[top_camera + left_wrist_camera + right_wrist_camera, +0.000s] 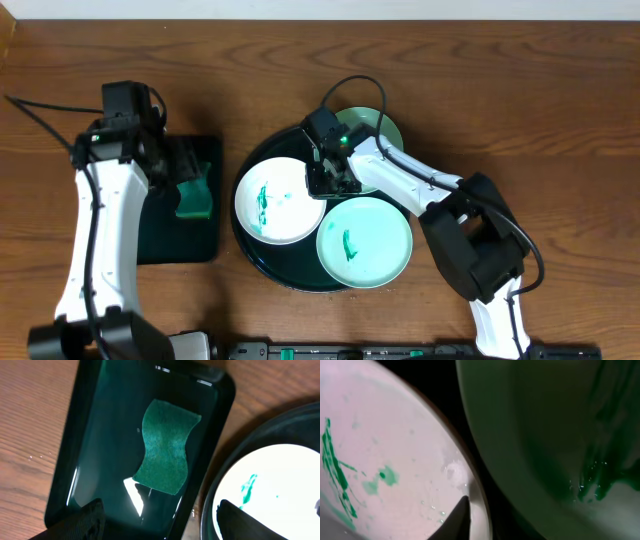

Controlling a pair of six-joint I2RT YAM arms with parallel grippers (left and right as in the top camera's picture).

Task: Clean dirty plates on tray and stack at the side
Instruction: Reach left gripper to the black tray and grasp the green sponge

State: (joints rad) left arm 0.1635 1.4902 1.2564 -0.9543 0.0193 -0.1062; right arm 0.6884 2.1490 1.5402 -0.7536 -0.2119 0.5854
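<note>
The green sponge is below, and its middle (196,193) (165,451) is narrower than the gap between my left gripper's spread fingers. My left gripper will bring them down astride the middle and close.
The round black tray (252,165) holds three plates. The white plate (275,200) with green smears lies at its left, one turquoise plate (365,240) at the front right, and another (385,128) at the back, partly under my right arm. My right gripper (322,180) is at the white plate's right rim. In the right wrist view one finger lies on the white plate (380,460) inside the rim, and the other finger is hidden; the gripper (477,510) grips the rim. The back turquoise plate (560,435) is close by. My left gripper (165,527) is open and empty.
A small rectangular black tray (160,235) stands left of the round tray, with a green sponge (166,447) lying in it. My left gripper (185,165) hovers above it. The white plate (280,490) and the round tray's rim (260,425) show at the right of the left wrist view.
</note>
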